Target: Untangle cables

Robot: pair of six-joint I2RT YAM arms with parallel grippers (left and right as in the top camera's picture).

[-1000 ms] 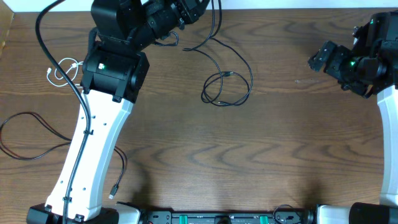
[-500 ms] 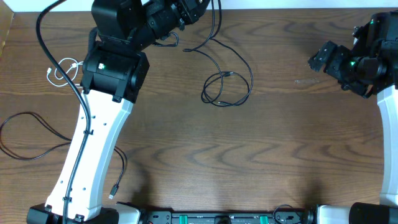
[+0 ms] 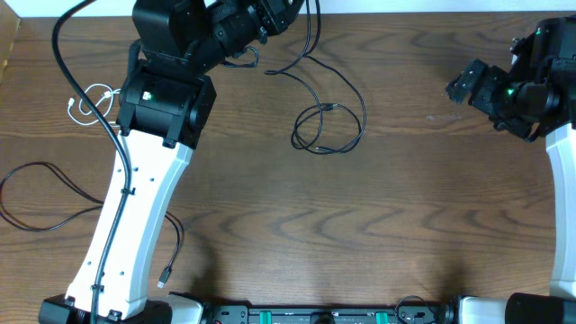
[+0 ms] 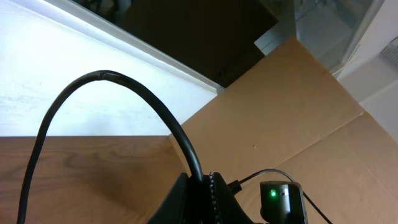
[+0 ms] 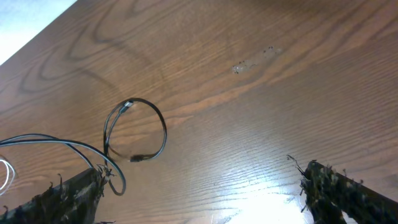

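Next, my left gripper swings left in the overhead view to the bare far corner past the white cable and releases the black cable there.
A thin black cable (image 3: 328,128) lies in a loop at the table's middle back, and its strand runs up to my left gripper (image 3: 286,11) at the far edge. In the left wrist view the left gripper (image 4: 202,185) is shut on this black cable (image 4: 124,84), which arcs up from the jaws. A short white cable (image 3: 88,101) lies coiled at the far left. A second black cable (image 3: 54,173) loops at the left edge and passes under the left arm. My right gripper (image 3: 461,85) is open and empty at the far right, above bare table (image 5: 202,180). The right wrist view also shows the loop (image 5: 163,130).
A cardboard panel (image 4: 292,112) stands beyond the table's back corner. A small black device with a green light (image 4: 283,199) sits by the left jaws. The left arm's white link (image 3: 135,216) crosses the table's left side. A scuff mark (image 5: 255,59) is on the wood.
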